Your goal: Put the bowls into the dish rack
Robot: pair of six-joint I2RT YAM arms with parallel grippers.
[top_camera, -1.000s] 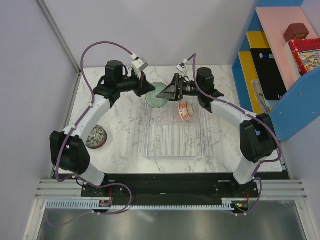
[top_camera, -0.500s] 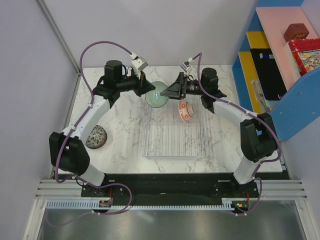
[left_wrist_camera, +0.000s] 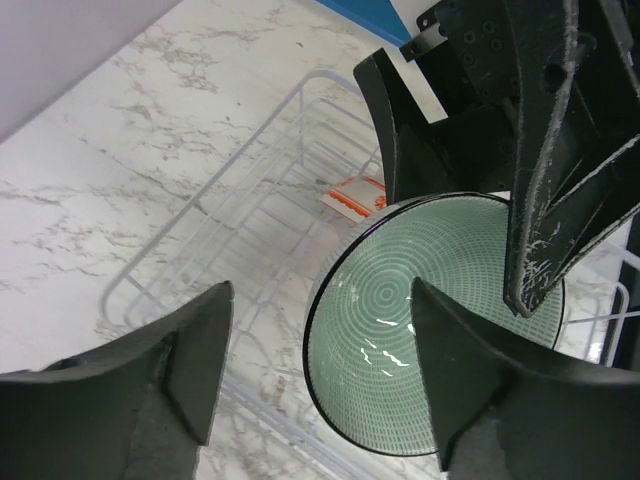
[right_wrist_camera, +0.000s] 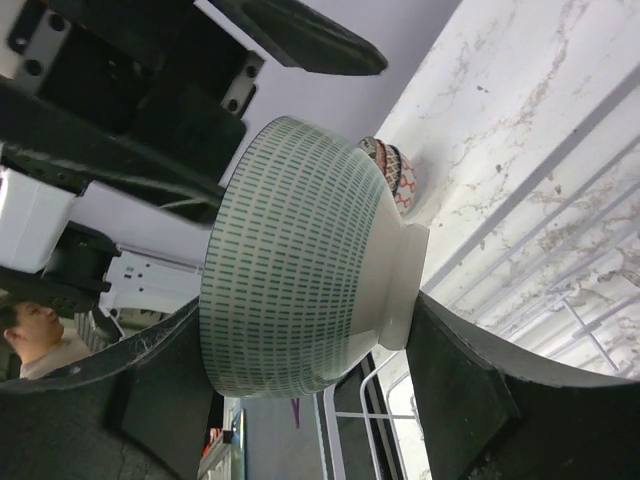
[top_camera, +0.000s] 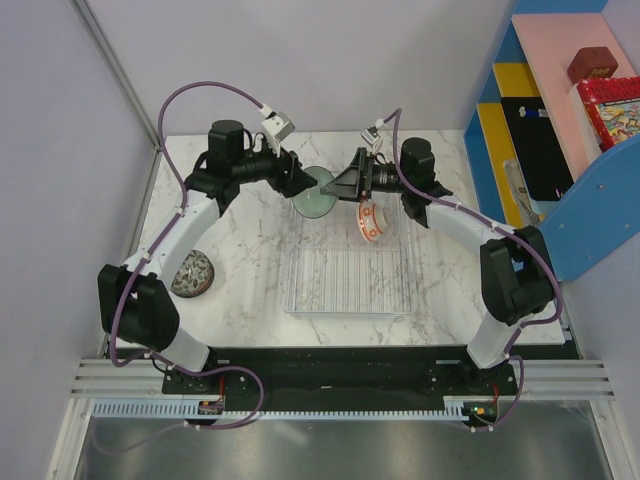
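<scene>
My right gripper will turn and move down over the rack's wires [top_camera: 316, 226] beside the orange bowl next, then release the green bowl where the wires are empty.
The pale green bowl [top_camera: 318, 192] hangs on its side above the back edge of the dish rack [top_camera: 350, 285], between both arms. My right gripper [top_camera: 336, 185] is shut on it: in the right wrist view the bowl [right_wrist_camera: 290, 260] sits rim to foot between my fingers [right_wrist_camera: 305, 330]. My left gripper [top_camera: 303, 183] is open; in its wrist view one finger overlaps the bowl's inside [left_wrist_camera: 420, 330] and the other stands well off it [left_wrist_camera: 320, 295]. An orange-red-and-white bowl [top_camera: 371, 221] stands on edge in the rack's back right. A speckled bowl [top_camera: 191, 274] lies at the table's left.
A blue shelf unit [top_camera: 560, 150] with boxes stands on the table's right end. The rack's wires [left_wrist_camera: 250, 200] run below the bowl, and the orange bowl [left_wrist_camera: 352, 195] sits just to the right of it.
My right gripper closed onto the green bowl. My left gripper, shut on it before, has opened and let it go. The bowl has stayed in place.
</scene>
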